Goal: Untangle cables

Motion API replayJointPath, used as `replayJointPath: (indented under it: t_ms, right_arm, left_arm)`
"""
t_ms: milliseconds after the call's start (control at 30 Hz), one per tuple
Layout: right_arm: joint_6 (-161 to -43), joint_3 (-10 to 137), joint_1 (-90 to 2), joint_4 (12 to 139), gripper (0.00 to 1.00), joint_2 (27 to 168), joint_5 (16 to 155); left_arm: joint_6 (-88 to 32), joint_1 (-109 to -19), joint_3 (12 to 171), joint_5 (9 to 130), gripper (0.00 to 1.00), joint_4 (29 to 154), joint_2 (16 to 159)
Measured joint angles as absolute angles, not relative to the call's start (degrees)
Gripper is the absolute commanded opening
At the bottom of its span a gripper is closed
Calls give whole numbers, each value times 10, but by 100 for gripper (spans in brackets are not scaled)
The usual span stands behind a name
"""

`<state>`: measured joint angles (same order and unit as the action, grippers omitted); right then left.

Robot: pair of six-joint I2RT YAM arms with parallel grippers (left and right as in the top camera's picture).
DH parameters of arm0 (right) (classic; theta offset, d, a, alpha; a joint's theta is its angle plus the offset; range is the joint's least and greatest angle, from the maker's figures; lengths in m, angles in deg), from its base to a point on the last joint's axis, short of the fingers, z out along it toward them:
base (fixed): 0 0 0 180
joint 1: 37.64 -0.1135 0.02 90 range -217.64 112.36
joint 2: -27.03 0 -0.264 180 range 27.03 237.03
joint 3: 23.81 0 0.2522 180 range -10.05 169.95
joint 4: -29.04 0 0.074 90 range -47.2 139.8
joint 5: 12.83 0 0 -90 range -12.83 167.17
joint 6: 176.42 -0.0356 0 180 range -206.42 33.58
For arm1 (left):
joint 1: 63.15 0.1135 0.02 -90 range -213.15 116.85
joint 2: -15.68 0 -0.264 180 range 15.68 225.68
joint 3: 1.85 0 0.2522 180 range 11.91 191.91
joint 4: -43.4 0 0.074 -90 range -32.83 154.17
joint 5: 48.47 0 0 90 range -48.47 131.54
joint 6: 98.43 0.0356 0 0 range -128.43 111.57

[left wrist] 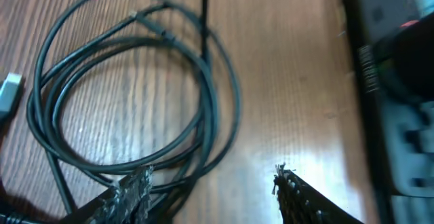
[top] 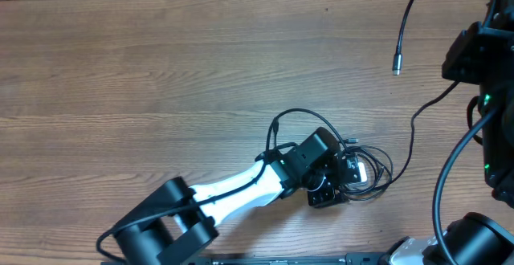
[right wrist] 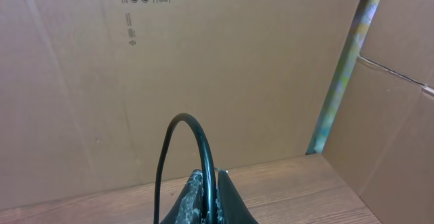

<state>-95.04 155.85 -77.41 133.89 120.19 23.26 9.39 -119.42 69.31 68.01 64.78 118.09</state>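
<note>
The coil's bunched side [top: 380, 188] [left wrist: 207, 127] has several loops that run side by side, so my left gripper will move down open onto it and close on the black strands.
Thin black cables [top: 371, 171] lie in a tangled coil on the wooden table, right of centre. In the left wrist view the coil [left wrist: 129, 81] has several loops, with a silvery plug [left wrist: 9, 93] at the left edge. My left gripper [left wrist: 210, 181] is open just over the coil's near edge, its left finger over the strands; it also shows in the overhead view [top: 344, 178]. My right gripper [right wrist: 211, 178] is raised and shut on a black cable [right wrist: 184, 119] that arches above its fingers. A cable end with a silvery tip [top: 396, 67] hangs at the top right.
One thin strand [top: 413, 124] runs from the coil toward the right arm [top: 482, 64]. Thicker black robot wires [top: 440, 189] curve at the right edge. Cardboard walls [right wrist: 224, 61] stand behind the table, with a pole [right wrist: 342, 68] at the corner.
</note>
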Motion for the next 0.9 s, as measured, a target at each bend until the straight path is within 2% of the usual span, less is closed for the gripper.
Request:
replayJointPath:
  t_ms: [400, 633, 733, 767, 800, 900]
  right_arm:
    - [-952, 1559, -774, 1339, 4, 1210, 234]
    - [-952, 1558, -774, 1339, 4, 1232, 234]
    - [-952, 1558, -774, 1339, 4, 1235, 234]
    - [-952, 1559, -774, 1339, 4, 1236, 234]
    - [-952, 1558, -774, 1339, 4, 1236, 234]
    - [-952, 1559, -774, 1339, 4, 1237, 234]
  left_arm:
    - [130, -1194, 693, 655, 63, 598, 1215]
    - [135, -1231, 693, 652, 62, 582, 1229]
    - [146, -1250, 693, 646, 47, 574, 1247]
    - [146, -1253, 693, 636, 34, 568, 1258]
    - [148, -1254, 693, 630, 6, 563, 1267]
    - [153, -1254, 695, 603, 4, 536, 1282]
